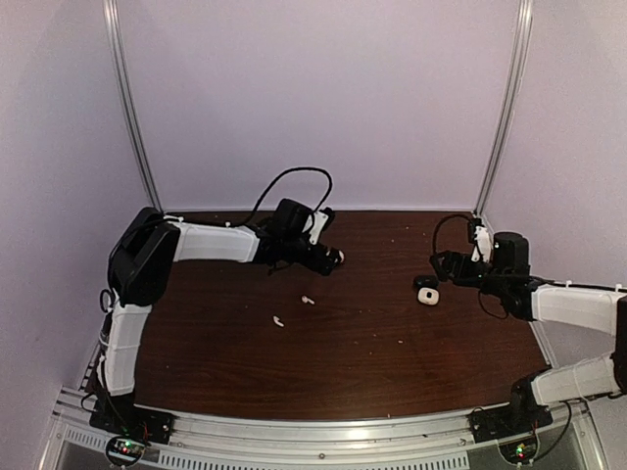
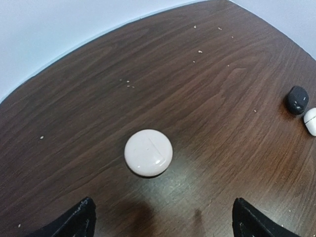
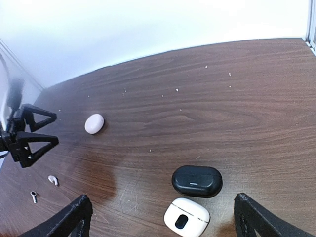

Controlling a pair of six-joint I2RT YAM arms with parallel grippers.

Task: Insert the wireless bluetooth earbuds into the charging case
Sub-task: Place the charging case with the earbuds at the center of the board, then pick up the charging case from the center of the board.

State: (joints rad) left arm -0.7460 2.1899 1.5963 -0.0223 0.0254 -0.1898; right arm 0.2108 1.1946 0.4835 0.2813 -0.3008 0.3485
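Note:
My left gripper will next move down and to the right in the top view, with my fingers on both sides of the round white charging case (image 1: 341, 258) (image 2: 148, 152), since it lies that way and below them.
A round white charging case (image 2: 148, 152) lies shut on the table just ahead of my left gripper (image 2: 163, 200), which is open and empty; the case also shows in the top view (image 1: 339, 257). Two whitish stemmed earbuds (image 1: 307, 300) (image 1: 278, 320) lie loose mid-table, and also show in the right wrist view (image 3: 53, 179) (image 3: 33, 197). A black case (image 3: 197, 180) and a white case (image 3: 186, 219) lie shut, side by side, below and ahead of my right gripper (image 3: 162, 199), which is open and empty. No black earbuds are in view.
The brown wooden table (image 1: 392, 343) is walled by pale panels at the back and sides. A metal post (image 1: 500, 127) stands at the back right corner. A black cable (image 1: 294, 176) loops above the left wrist.

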